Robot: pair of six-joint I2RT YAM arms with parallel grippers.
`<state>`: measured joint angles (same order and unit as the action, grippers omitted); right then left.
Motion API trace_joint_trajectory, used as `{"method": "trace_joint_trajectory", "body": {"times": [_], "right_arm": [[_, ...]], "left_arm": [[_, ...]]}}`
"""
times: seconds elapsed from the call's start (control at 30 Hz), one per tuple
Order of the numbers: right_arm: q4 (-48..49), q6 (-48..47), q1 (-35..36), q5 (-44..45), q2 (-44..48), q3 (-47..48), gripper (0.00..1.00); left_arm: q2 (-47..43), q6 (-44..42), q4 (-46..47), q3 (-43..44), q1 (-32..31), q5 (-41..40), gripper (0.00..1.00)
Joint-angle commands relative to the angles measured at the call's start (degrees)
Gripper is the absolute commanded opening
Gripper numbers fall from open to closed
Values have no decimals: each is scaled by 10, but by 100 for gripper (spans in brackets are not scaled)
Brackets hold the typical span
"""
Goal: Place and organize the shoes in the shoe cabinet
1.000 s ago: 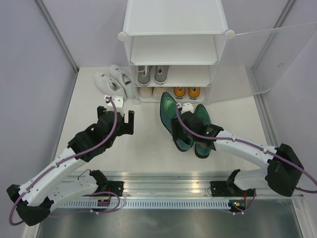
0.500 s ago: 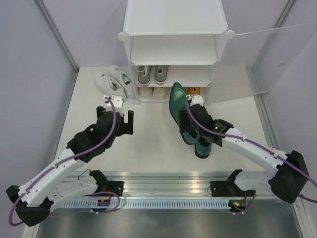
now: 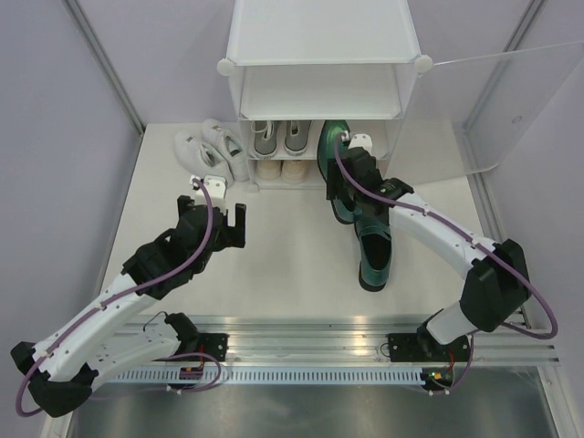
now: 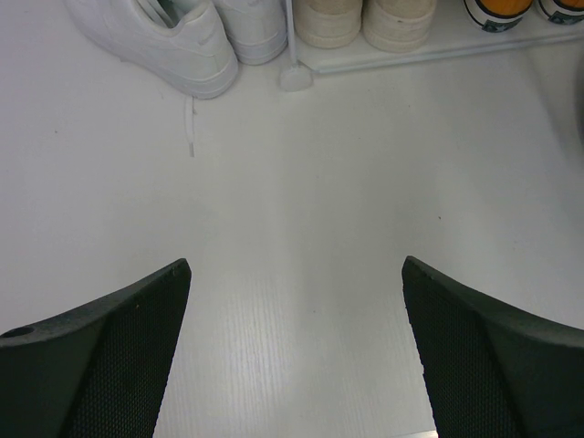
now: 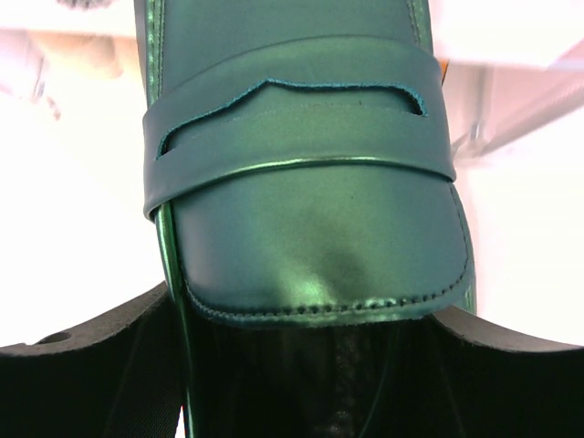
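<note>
My right gripper has the green shoe and will next slide it outward, toe first, onto the shelf space beside the grey shoes and let go of it, because that part of the shelf is free.
My right gripper (image 3: 349, 185) is shut on one glossy dark green shoe (image 3: 332, 146) and holds it off the table. Its toe points into the right side of the white shoe cabinet (image 3: 324, 78). The shoe fills the right wrist view (image 5: 301, 182) between my fingers (image 5: 82, 374). The other green shoe (image 3: 375, 253) lies on the table. Grey shoes (image 3: 281, 137) and the cream pair (image 3: 279, 169) stand inside the cabinet. The orange pair (image 4: 511, 7) shows only in the left wrist view. White sneakers (image 3: 210, 146) sit left of the cabinet. My left gripper (image 3: 224, 219) is open and empty.
The frosted cabinet door (image 3: 511, 100) stands open to the right. Grey walls close in both sides of the table. In the left wrist view the white sneakers (image 4: 173, 36) and the cream pair (image 4: 365, 18) lie ahead of bare white table (image 4: 301, 228).
My right gripper has lifted one green shoe off the table and carried it forward to the cabinet's opening. The other green shoe stays put. The left arm has not moved.
</note>
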<state>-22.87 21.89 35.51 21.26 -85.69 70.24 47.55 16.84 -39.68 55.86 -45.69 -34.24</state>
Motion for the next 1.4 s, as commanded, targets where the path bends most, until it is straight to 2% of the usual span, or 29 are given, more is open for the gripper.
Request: {"method": "trace_joint_trajectory", "body": {"times": [0.0, 0.23, 0.43, 0.57, 0.6, 0.67, 0.7, 0.73, 0.8, 0.97, 1.2, 1.37], "right_arm": [[82, -15, -16, 26, -27, 65, 1], [111, -4, -32, 33, -105, 127, 1], [110, -2, -36, 40, -116, 151, 1], [107, 3, -37, 36, -111, 155, 1], [107, 7, -37, 35, -111, 155, 1], [107, 8, -38, 26, -112, 159, 1], [107, 10, -38, 25, -113, 165, 1], [102, 10, -39, 21, -116, 169, 1], [100, 14, -40, 20, -118, 176, 1], [97, 25, -48, 3, -121, 183, 1], [93, 25, -56, -6, -130, 194, 1], [88, 29, -62, -15, -137, 199, 1]], "left_arm": [[-4, -6, 20, -1, 3, 7, 99], [-4, -5, 20, -1, 3, 13, 99], [1, 22, 18, 0, 5, 16, 99], [5, 121, 20, -6, 4, 96, 99], [7, 135, 36, -18, 4, 115, 99], [17, 158, 132, -71, 4, 187, 99], [36, 166, 168, -107, 4, 210, 99], [48, 170, 245, -122, 4, 230, 99], [84, 180, 301, -137, 4, 263, 100], [225, 185, 432, -105, 6, 302, 99], [400, 174, 513, -18, 30, 340, 99], [503, 195, 540, 34, 61, 407, 99]]}}
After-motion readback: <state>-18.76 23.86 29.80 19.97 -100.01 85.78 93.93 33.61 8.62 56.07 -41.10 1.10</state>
